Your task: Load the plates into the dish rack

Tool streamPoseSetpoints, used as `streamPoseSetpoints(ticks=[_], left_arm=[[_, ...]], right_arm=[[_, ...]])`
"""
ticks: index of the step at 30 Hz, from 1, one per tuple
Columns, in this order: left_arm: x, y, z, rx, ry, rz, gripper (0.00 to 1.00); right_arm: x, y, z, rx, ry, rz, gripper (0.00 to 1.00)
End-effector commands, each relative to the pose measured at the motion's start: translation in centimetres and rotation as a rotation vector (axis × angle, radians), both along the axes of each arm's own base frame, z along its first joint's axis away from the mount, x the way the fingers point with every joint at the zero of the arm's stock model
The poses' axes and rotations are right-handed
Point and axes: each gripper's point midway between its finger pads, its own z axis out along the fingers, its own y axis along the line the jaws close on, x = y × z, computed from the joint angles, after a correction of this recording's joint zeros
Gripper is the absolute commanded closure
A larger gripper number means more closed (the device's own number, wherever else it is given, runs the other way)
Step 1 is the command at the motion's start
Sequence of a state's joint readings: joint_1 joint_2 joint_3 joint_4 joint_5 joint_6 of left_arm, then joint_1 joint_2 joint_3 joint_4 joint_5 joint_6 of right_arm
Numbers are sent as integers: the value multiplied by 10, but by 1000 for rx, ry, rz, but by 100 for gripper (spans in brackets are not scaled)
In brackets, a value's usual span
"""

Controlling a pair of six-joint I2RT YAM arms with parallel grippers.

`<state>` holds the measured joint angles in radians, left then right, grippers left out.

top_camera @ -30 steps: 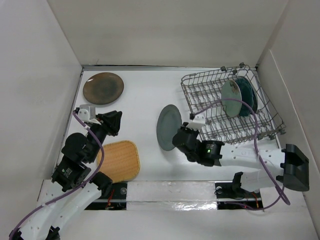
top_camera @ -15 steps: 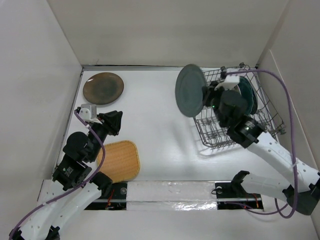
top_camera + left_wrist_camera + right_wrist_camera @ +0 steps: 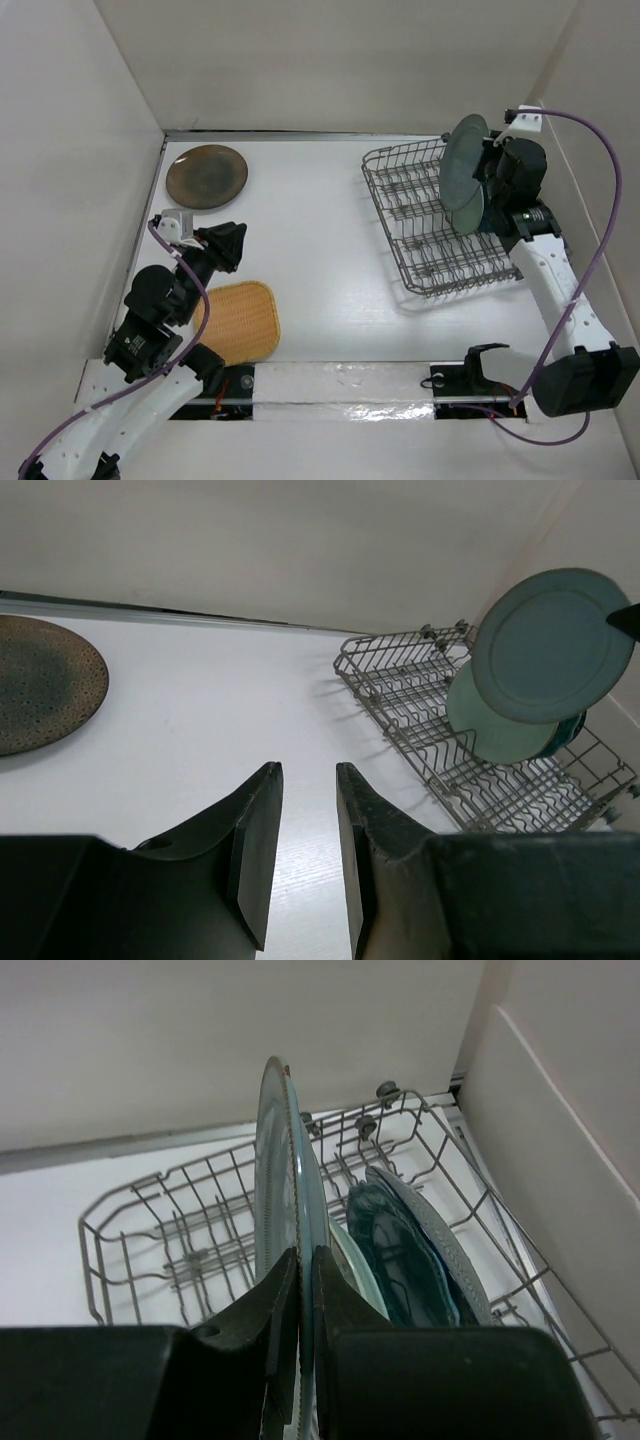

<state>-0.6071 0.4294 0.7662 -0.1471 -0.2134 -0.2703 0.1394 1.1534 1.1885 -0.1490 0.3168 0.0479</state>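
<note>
The grey-blue plate needs to go down to the left in the top view with my right gripper, beside the pale green plate, where rack slots stand empty (image 3: 437, 220) (image 3: 232, 1250).
My right gripper (image 3: 492, 168) is shut on the rim of the grey-blue round plate (image 3: 461, 172) and holds it on edge above the far right part of the dish rack (image 3: 425, 235). In the right wrist view the gripper (image 3: 304, 1252) pinches that plate (image 3: 283, 1150). Beside it a pale green plate (image 3: 352, 1260), the teal scalloped plate (image 3: 398, 1250) and a blue-patterned plate (image 3: 432, 1230) stand in the rack (image 3: 190, 1240). The dark brown plate (image 3: 207, 176) lies at the far left. The tan woven plate (image 3: 240, 320) lies near left. My left gripper (image 3: 228, 246) is open and empty above the table.
White walls close in the table at the back, left and right. The right wall stands close behind the rack. The left wrist view shows the brown plate (image 3: 40, 685), the rack (image 3: 400, 695) and the held plate (image 3: 548, 640) ahead of my left gripper (image 3: 305, 770).
My right arm has carried the grey-blue plate from the middle of the table up and right, over the rack's far right end. The left arm has not moved.
</note>
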Motion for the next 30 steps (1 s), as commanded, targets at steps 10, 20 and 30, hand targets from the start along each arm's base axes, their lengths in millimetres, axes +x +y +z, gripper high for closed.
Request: streamPoseSetpoints(ticks=[10, 20, 30], left_arm=[[-9, -1, 21, -40, -72, -34, 74], [-10, -1, 22, -44, -79, -38, 74], [-12, 0, 25, -51, -89, -41, 74]], right_arm=[[34, 7, 17, -133, -97, 133, 100], [28, 2, -8, -119, -41, 93, 100], [29, -4, -20, -146, 6, 50, 100]])
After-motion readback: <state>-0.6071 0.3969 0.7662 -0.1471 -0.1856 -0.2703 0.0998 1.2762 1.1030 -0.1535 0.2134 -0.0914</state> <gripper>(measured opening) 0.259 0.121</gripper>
